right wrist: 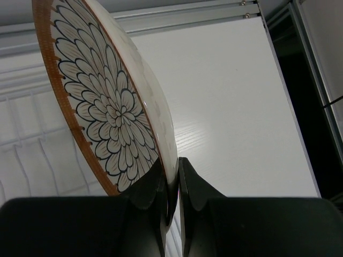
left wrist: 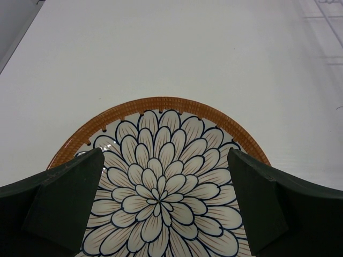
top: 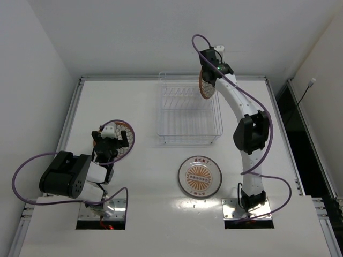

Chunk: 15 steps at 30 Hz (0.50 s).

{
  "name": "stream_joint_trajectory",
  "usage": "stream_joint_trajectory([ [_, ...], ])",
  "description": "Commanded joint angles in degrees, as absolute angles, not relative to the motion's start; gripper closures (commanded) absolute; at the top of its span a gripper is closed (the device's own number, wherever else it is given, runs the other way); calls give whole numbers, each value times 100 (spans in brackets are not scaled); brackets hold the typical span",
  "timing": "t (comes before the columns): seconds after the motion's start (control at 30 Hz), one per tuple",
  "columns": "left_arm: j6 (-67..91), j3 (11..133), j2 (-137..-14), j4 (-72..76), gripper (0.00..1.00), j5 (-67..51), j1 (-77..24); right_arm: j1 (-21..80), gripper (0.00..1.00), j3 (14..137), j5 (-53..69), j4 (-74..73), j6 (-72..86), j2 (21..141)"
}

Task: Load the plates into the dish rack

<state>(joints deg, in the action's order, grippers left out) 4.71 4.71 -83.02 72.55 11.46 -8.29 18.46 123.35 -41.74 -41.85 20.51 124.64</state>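
My right gripper holds the plate on edge and will next move it back toward the rack's middle (top: 197, 101) (right wrist: 65, 167). Then it will lower the plate among the wires.
My right gripper (top: 212, 69) is shut on the rim of a brown-rimmed petal plate (top: 206, 85), holding it on edge above the far right corner of the white wire dish rack (top: 188, 140). In the right wrist view the plate (right wrist: 107, 107) stands tilted, its rim pinched between my fingers (right wrist: 147, 187). A second brown-rimmed petal plate (top: 126, 130) lies flat on the table at the left. My left gripper (top: 111, 143) hovers over it, open, with the plate (left wrist: 161, 187) between the spread fingers (left wrist: 64, 198). The white plate with the orange sunburst (top: 200, 176) lies flat at the near middle.
The rack's wires (right wrist: 32, 155) show under the held plate in the right wrist view. The table's raised metal edge (top: 75, 107) runs along the left and far sides. White walls close in behind and to the left.
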Motion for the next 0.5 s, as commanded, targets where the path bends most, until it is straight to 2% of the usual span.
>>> stream_joint_trajectory([
  [0.0,475,580,-8244,7734,0,1107,-861,2074,100,12375,-4789,-3674,1978,12401],
  [0.33,475,668,-8139,7488,0,1107,-861,2662,100,11821,-5001,-3788,2101,12507],
  [0.43,396,1437,-7937,6236,0,1178,-975,2733,100,11558,-4835,-3841,2241,12507],
  [0.47,248,1737,-7867,5222,0,1039,-1036,2786,100,11436,-4782,-3780,2302,12446],
])
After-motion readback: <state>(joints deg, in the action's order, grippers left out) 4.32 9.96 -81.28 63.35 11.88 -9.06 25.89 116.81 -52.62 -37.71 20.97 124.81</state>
